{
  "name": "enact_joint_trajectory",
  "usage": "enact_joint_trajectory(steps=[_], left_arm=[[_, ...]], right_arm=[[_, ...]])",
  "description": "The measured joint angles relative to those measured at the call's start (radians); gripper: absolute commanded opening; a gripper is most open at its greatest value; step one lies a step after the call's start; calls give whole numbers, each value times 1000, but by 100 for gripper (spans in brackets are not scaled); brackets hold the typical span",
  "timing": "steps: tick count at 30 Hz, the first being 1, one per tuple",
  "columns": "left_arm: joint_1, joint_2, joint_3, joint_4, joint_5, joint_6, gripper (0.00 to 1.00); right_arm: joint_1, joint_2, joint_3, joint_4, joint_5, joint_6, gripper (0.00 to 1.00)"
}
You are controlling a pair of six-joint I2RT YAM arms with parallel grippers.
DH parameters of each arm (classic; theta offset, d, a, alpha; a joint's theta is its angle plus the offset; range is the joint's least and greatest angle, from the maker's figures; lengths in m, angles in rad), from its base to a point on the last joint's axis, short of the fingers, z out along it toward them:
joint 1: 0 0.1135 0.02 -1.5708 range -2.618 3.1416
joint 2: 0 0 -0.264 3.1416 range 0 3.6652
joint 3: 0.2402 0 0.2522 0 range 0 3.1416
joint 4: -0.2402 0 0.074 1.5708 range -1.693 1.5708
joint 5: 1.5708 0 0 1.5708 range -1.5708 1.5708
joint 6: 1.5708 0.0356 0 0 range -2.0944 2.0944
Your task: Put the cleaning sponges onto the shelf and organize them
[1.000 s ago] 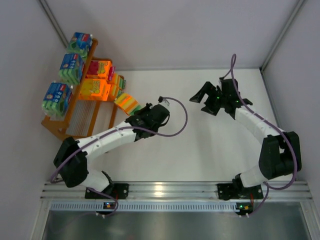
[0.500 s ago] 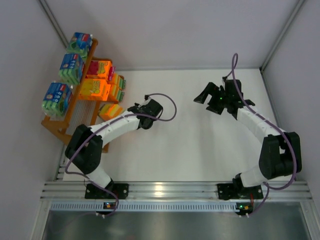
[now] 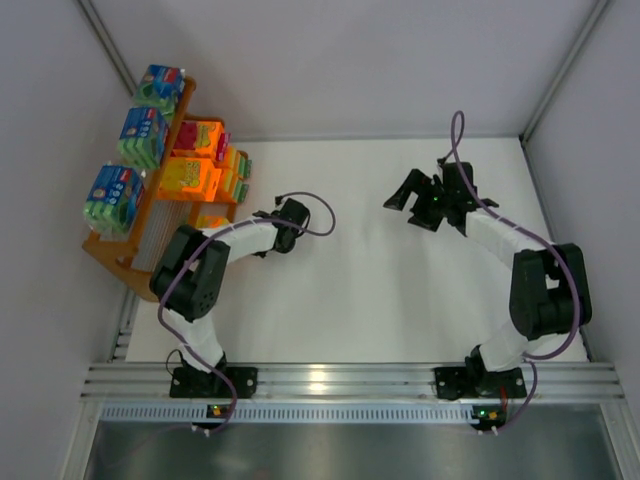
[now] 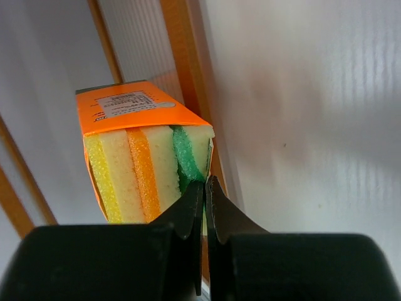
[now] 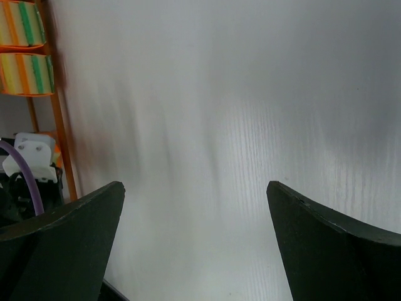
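Note:
The held pack will slide outward next in my left gripper along the shelf's bar [image 4: 182,56], beside the nearest orange pack on the shelf, as there is a gap between them.
The orange shelf [image 3: 140,228] stands at the far left. Three blue-green sponge packs [image 3: 143,135] sit on its top tier, and orange packs [image 3: 187,178] on the middle tier. My left gripper [image 3: 232,222] is shut on the edge of an orange sponge pack [image 3: 212,217], holding it at the shelf's lowest tier. In the left wrist view the jaws [image 4: 205,185] pinch the pack [image 4: 147,163] by its green corner, next to an orange shelf rail [image 4: 182,56]. My right gripper [image 3: 412,203] is open and empty over the table, and it also shows in the right wrist view [image 5: 195,194].
White walls close in on the left, back and right. In the right wrist view two shelved orange packs [image 5: 24,50] and a shelf post [image 5: 62,144] show at the left, with the left wrist [image 5: 31,163] below them.
My left gripper has carried the orange pack leftward from the open table to the shelf's lowest tier. The right gripper shifted only slightly and stays open.

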Motion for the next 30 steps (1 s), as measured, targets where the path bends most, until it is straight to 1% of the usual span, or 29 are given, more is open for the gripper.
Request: enact_joint_trajectory(steps=[4, 6, 12, 22, 30], left_arm=[[27, 51, -1, 104, 39, 60, 0], [42, 90, 6, 130, 39, 82, 0], [71, 195, 121, 154, -6, 118, 0], [144, 223, 199, 174, 23, 117, 0], [171, 275, 277, 174, 25, 131, 0]], right_arm=[[0, 5, 2, 9, -1, 3, 99], [0, 8, 2, 28, -1, 10, 99], [0, 18, 2, 45, -11, 10, 100], [0, 18, 3, 43, -11, 8, 99], [0, 30, 34, 16, -11, 6, 99]])
